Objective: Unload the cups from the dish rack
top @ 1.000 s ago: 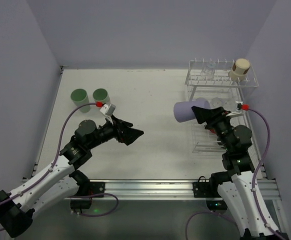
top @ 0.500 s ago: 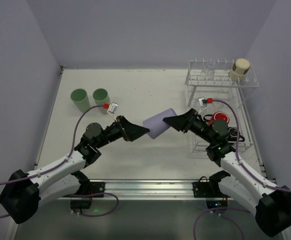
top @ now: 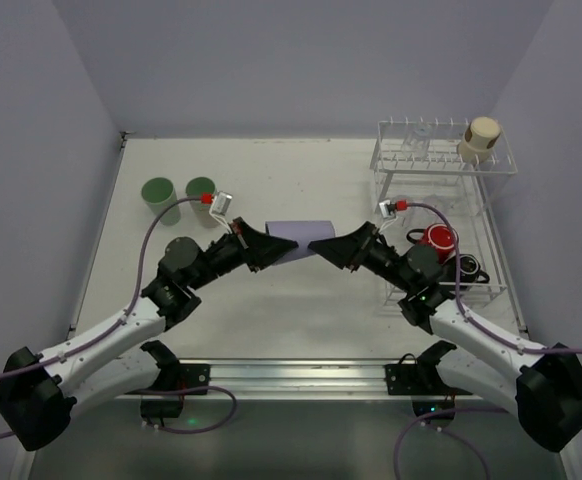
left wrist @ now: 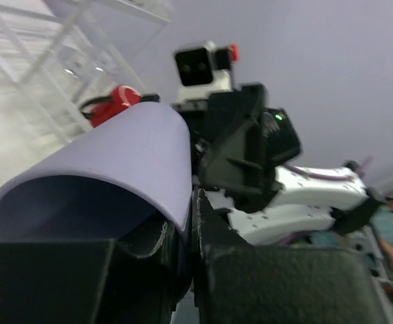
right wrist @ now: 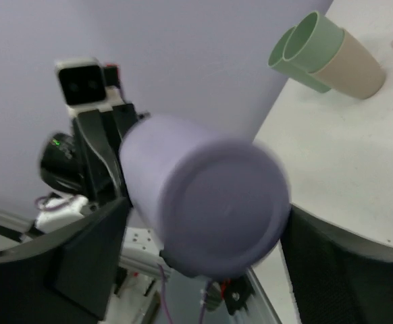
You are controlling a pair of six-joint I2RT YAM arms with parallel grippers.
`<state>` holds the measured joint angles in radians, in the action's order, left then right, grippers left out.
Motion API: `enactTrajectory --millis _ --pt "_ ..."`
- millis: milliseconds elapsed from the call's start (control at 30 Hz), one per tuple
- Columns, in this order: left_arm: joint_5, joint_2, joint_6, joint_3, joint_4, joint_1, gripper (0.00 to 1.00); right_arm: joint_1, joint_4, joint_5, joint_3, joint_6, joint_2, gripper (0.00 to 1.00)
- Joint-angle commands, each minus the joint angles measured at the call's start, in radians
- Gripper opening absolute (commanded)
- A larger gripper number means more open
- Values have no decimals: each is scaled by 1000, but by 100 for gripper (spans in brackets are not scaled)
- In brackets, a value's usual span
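Observation:
My left gripper should swing outward over the green cup nearest the side (top: 158, 191), turn the lavender cup (top: 296, 240) base-down, lower and release it, since the green cup stands open upward.
A lavender cup (top: 296, 240) lies on its side in mid-air over the table's middle, held between both arms. My left gripper (top: 268, 247) is shut on its rim, one finger inside and one outside, as the left wrist view shows (left wrist: 183, 216) with the cup (left wrist: 115, 155). My right gripper (top: 323, 245) grips the cup's base end, a finger on each side (right wrist: 203, 209); the cup (right wrist: 210, 202) looks blurred there. The dish rack (top: 446, 150) stands at the far right. It holds a beige cup (top: 479, 138), a red mug (top: 437, 238), a black mug (top: 468, 268) and clear glasses (top: 421, 130).
Two pale green cups (top: 158, 193) (top: 202, 190) stand upright on the table at the far left, behind my left arm. Lavender walls close in the table on three sides. The arm bases and a metal rail run along the near edge.
My right gripper has carried the lavender cup left from the rack to the table's middle. My left gripper has moved in and shut on the cup's rim.

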<state>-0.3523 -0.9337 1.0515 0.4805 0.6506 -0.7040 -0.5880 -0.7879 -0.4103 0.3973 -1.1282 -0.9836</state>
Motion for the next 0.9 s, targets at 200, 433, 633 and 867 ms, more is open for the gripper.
enactTrajectory --millis 200,433,633,867 --pt "464 -208 -625 911 -1201 57 0 -27 471 226 76 278 221 99" --pt "392 -416 -762 1208 -1603 306 0 -27 781 190 176 455 171 99" --pt "411 -497 -778 1302 -1727 437 0 -29 776 122 157 478 146 99" --pt "357 -562 -749 1310 -1720 590 0 -30 785 111 149 490 209 99"
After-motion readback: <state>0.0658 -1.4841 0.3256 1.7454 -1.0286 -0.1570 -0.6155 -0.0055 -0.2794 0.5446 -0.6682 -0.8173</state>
